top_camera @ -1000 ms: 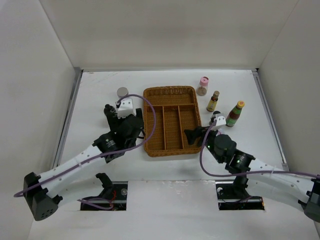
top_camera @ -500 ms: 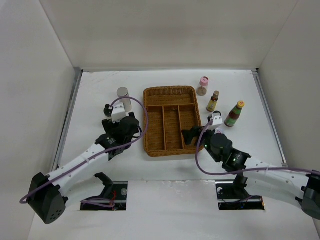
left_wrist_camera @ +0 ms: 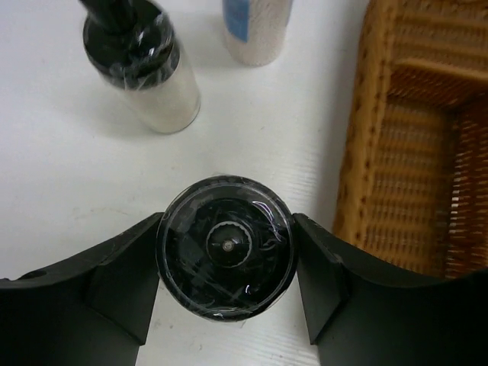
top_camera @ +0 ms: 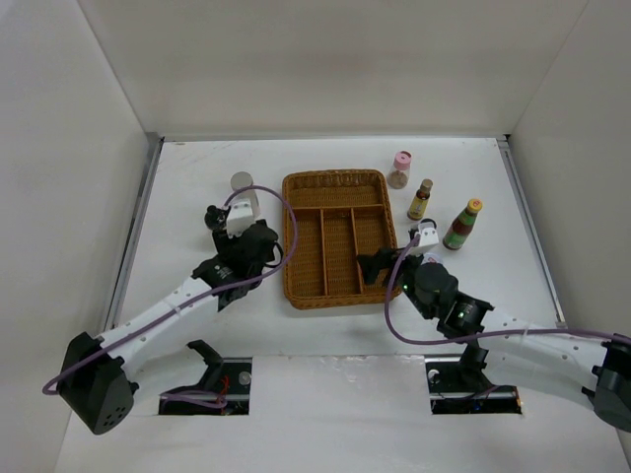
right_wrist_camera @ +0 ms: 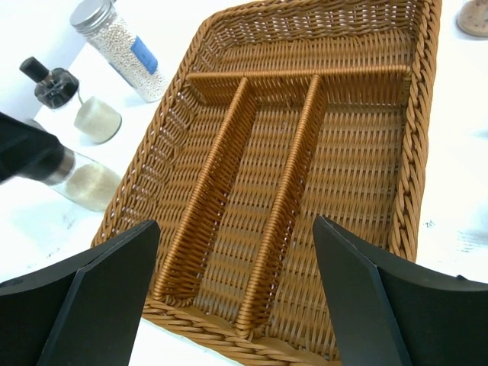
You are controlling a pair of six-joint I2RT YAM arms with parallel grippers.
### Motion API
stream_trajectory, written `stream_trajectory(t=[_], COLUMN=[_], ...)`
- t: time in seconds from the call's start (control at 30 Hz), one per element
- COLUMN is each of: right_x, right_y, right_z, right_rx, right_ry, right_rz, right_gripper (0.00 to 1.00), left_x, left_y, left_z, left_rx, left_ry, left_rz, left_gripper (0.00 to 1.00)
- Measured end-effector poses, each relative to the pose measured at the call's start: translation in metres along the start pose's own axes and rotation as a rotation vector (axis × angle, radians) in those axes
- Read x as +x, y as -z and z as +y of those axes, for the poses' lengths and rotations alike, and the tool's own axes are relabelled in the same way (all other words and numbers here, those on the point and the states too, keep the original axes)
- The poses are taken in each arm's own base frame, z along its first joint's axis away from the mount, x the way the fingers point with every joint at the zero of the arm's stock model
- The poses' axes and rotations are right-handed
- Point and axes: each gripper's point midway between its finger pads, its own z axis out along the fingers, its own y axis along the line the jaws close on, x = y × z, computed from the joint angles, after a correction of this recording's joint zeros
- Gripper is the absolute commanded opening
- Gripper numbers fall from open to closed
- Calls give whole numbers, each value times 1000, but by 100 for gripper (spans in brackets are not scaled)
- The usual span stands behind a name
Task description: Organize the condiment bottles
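My left gripper will lift outward over the tray's rim and then lower the black-capped bottle into the end of the tray's far cross section by the white jar, because that section is empty.
My left gripper (left_wrist_camera: 226, 263) is shut on a black-capped bottle (left_wrist_camera: 226, 229), seen from above, with a finger pressed to each side of its cap. This pair stands left of the wicker tray (top_camera: 296, 236), under my left gripper (top_camera: 219, 221). A second black-capped bottle (left_wrist_camera: 145, 65) and a white cylinder jar (left_wrist_camera: 258, 30) with a grey cap (top_camera: 243, 183) stand just beyond. My right gripper (right_wrist_camera: 236, 267) is open and holds nothing, above the tray's near end (right_wrist_camera: 229, 328). Right of the tray stand a pink-capped jar (top_camera: 400, 169), a yellow-capped brown bottle (top_camera: 421, 199) and an orange-capped bottle (top_camera: 463, 224).
The tray's woven rim (left_wrist_camera: 358, 145) runs close to the right of the held bottle. Three long compartments and one cross compartment at the far end (right_wrist_camera: 305, 46) divide the tray. White walls enclose the table on three sides.
The left jaws have closed onto the black-capped bottle. The right gripper has come a little nearer and left over the tray's near end, and its jaws have widened.
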Motion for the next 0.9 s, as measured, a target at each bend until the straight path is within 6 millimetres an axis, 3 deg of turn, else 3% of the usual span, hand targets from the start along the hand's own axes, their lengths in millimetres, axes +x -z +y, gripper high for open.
stream_trajectory(t=[0.1, 0.2, 0.27, 0.33, 0.43, 0.63, 0.77, 0.9], right_x=[-1, -1, 0, 0, 1, 0, 1, 3], right_y=[0, 0, 0, 0, 0, -1, -1, -1], right_z=[1, 2, 2, 2, 1, 0, 0, -3], right_rx=[-5, -10, -12, -12, -11, -10, -9, -3], right_ry=[-3, -3, -3, -3, -3, -5, -5, -3], right_rz=[-3, -2, 0, 1, 2, -3, -2, 1], right_gripper=[88, 88, 88, 88, 88, 88, 88, 88], left_x=[-36, -92, -125, -145, -153, -123, -129, -118], left_y=[15, 28, 28, 17, -18, -94, -115, -127], left_z=[-17, -48, -70, -92, -124, -175, -190, -197], left_rx=[46, 121, 163, 192, 210, 232, 242, 249], left_ry=[-4, 53, 99, 122, 111, 16, 0, -20], left_rz=[-60, -159, -217, -246, -241, -152, -169, -157], left_gripper=[37, 37, 36, 35, 35, 35, 36, 39])
